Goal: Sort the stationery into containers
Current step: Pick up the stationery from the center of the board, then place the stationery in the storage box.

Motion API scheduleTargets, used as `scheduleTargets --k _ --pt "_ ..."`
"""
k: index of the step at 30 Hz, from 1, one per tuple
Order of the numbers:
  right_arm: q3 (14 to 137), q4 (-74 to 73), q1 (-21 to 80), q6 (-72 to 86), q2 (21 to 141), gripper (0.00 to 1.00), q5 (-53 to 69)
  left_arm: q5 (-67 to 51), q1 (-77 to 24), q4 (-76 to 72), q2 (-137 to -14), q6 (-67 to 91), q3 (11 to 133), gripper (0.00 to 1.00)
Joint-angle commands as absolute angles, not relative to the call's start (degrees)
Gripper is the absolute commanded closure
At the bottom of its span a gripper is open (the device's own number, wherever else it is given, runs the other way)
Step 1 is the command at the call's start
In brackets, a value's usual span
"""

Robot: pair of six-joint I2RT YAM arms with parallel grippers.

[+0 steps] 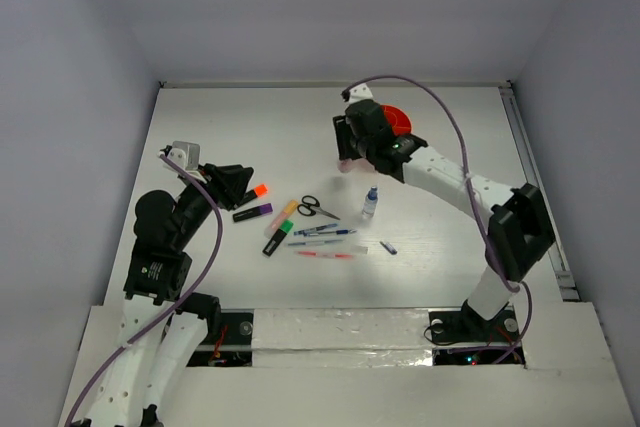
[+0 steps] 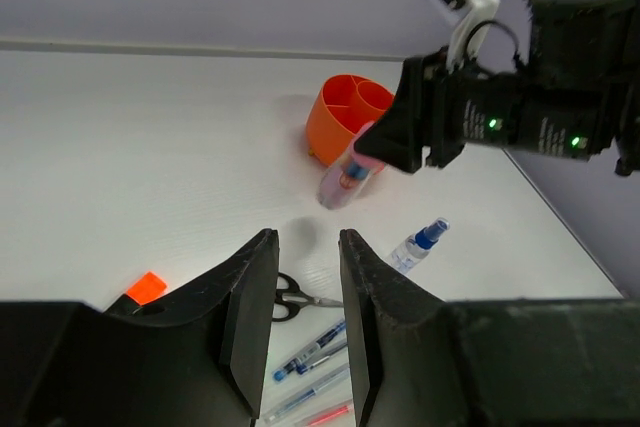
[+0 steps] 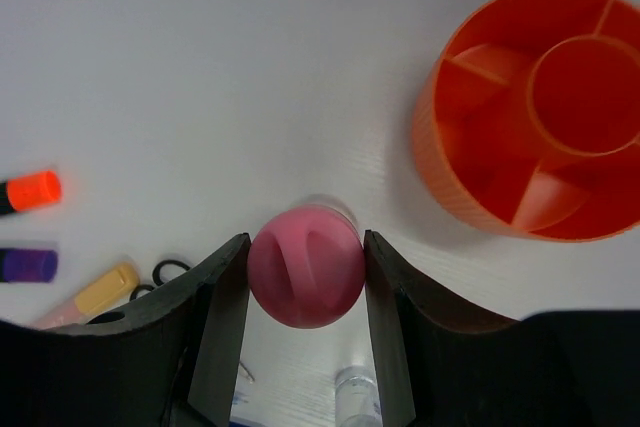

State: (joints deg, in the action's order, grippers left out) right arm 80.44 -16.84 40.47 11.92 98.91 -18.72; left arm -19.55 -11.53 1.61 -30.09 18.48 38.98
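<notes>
My right gripper should next move the pink tube (image 3: 305,267) up and outward over the orange tub (image 1: 402,119). Then it should lower the tube into the tub's empty round middle section.
My right gripper (image 1: 347,159) (image 3: 306,242) is shut on the pink tube (image 3: 305,267), holding it off the table just left of the round orange tub (image 1: 402,119) (image 3: 450,162). The tube also shows in the left wrist view (image 2: 343,184), hanging tilted in front of the tub (image 2: 335,122). My left gripper (image 1: 243,180) (image 2: 307,239) is open and empty, over the table left of the loose stationery. There lie the orange highlighter (image 1: 254,192), purple highlighter (image 1: 253,212), yellow highlighter (image 1: 284,213), green highlighter (image 1: 278,238), scissors (image 1: 318,208), blue pens (image 1: 325,232), red pen (image 1: 325,254) and blue-capped bottle (image 1: 370,203).
A small blue piece (image 1: 388,247) lies right of the pens. The tub's compartments look empty in the right wrist view. A rail (image 1: 535,177) runs along the table's right edge. Walls close in the table at the back and sides.
</notes>
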Motion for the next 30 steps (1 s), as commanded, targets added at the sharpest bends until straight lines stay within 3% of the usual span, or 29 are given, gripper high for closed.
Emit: scheduleTargets --k 1,7,14,30 --pt "86.2 -14.4 37.4 10.4 91.9 0.79 -18.9 -20.2 -11.8 -0.5 -29.0 18.3 39.9 0.72" --pt "85.1 -11.4 28.9 10.8 86.2 0.82 -14.7 -20.0 -11.8 -0.5 -29.4 18.3 39.7 0.72" --pt "88.1 -11.4 23.7 9.8 89.4 0.82 -15.2 -20.0 -11.8 -0.5 -29.5 18.2 39.8 0.72" --pt "90.8 -9.2 21.6 8.1 97.2 0.81 -15.5 -20.0 -11.8 -0.5 -30.1 18.3 39.9 0.72"
